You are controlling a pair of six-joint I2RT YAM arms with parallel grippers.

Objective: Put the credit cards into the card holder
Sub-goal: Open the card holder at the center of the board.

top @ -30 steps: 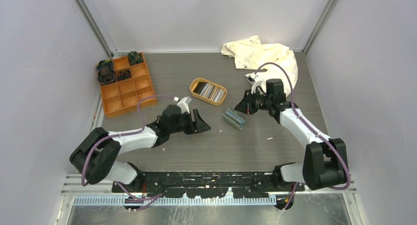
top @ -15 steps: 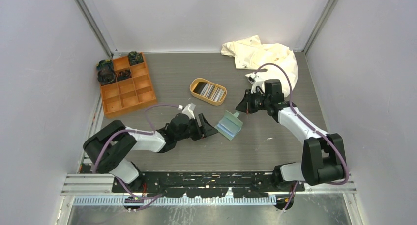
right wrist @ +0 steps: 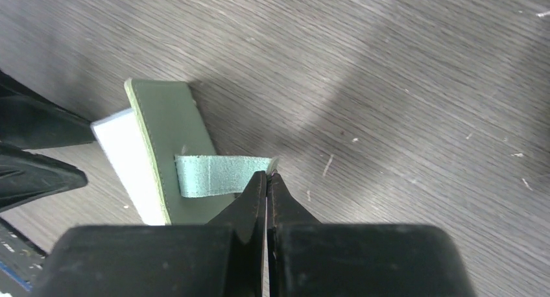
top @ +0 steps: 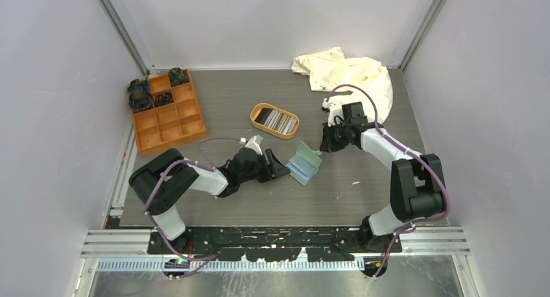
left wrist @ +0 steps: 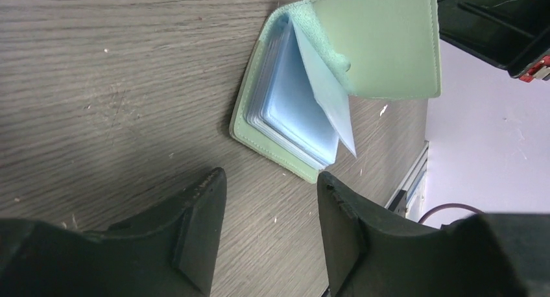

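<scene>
The holder's cover still stands tilted up, so I should draw the tab with my right gripper down and away from the sleeves, then open.
The sage-green card holder (top: 303,162) lies open on the table, its pale blue sleeves (left wrist: 295,112) fanned out. Its cover (left wrist: 382,44) stands tilted up, held by the tab (right wrist: 217,175). My right gripper (right wrist: 267,178) is shut on the end of that tab, just right of the holder (top: 324,144). My left gripper (left wrist: 269,193) is open and low over the table, a short way from the holder's near corner, with nothing between its fingers. The credit cards (top: 277,121), black and grey-white, lie in the oval tan tray (top: 259,108) behind the holder.
An orange compartment box (top: 167,109) with dark items in its back cells sits at the far left. A crumpled white cloth (top: 350,73) lies at the back right, behind my right arm. Grey walls and metal posts close in the table.
My right gripper has pulled the tab up and swung the holder's cover open. My left arm has slid right along the table, close to the holder, and its jaws have narrowed a little.
</scene>
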